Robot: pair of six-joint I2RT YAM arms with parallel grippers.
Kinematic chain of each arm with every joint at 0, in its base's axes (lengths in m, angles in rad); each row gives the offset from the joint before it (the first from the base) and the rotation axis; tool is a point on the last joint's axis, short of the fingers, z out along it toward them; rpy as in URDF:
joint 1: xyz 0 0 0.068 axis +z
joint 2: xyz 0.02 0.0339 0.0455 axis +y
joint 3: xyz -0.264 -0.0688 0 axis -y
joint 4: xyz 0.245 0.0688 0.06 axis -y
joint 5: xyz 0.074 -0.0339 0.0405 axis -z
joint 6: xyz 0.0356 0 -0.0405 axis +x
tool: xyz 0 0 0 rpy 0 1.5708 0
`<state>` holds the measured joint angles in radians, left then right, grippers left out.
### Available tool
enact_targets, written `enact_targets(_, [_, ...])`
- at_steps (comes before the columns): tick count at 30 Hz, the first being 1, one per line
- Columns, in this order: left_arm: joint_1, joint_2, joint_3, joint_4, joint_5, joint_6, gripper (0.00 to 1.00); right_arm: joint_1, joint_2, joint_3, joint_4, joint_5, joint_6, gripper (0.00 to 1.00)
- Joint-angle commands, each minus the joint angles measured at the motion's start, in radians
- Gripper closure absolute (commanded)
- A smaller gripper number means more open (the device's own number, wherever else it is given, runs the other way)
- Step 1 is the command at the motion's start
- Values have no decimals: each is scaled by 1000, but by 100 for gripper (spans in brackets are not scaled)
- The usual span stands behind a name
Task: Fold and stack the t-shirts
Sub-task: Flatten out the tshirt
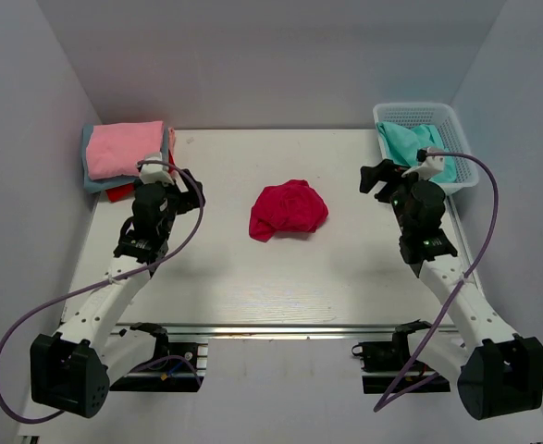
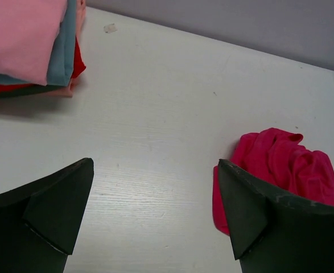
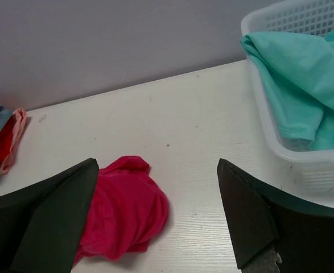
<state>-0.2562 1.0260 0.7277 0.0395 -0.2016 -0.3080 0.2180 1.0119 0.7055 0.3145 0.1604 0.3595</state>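
The robot can pinch raised folds at the crimson-magenta t-shirt's bunched basket-side end, so its right gripper should go down and to the left in the top view onto it next.
A crimson-magenta t-shirt lies crumpled in the middle of the table; it also shows in the left wrist view and the right wrist view. Folded t-shirts, light pink on top of grey-blue and red ones, are stacked at the far left corner, seen too in the left wrist view. A teal t-shirt lies bunched in the basket. My left gripper is open and empty, left of the crumpled shirt. My right gripper is open and empty, right of it.
A white plastic mesh basket stands at the far right corner, close behind my right gripper; its rim shows in the right wrist view. Grey walls enclose the table on three sides. A metal rail runs along the near edge.
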Motion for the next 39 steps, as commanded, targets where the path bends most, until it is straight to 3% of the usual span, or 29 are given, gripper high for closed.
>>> enact_targets(1, [3, -26, 3, -49, -68, -37, 0, 3, -32, -20, 49, -84, -17, 10])
enact_targets(6, [3, -44, -34, -18, -56, -49, 0, 4, 23, -32, 45, -125, -16, 10])
enact_targets(9, [3, -44, -88, 57, 65, -40, 0, 6, 101, 32, 11, -261, -123, 10])
enact_targets(13, [3, 20, -88, 97, 155, -40, 0, 7, 206, 106, -55, -332, -105, 10])
enact_targets(16, [-20, 89, -79, 132, 281, 41, 0, 7, 296, 201, -129, -450, -128, 10])
enact_targets(20, [-20, 285, -21, 174, 522, 50, 0, 24, 430, 281, -189, -533, -113, 10])
enact_targets(25, [-64, 601, 143, 96, 668, 87, 0, 61, 586, 380, -225, -616, -97, 13])
enact_targets(32, [-143, 755, 213, 66, 601, 109, 4, 112, 729, 454, -259, -546, -96, 25])
enact_targets(36, [-193, 819, 280, -29, 476, 141, 12, 133, 801, 483, -244, -553, -88, 29])
enact_targets(39, [-221, 852, 317, -76, 400, 152, 23, 139, 827, 489, -220, -549, -70, 38])
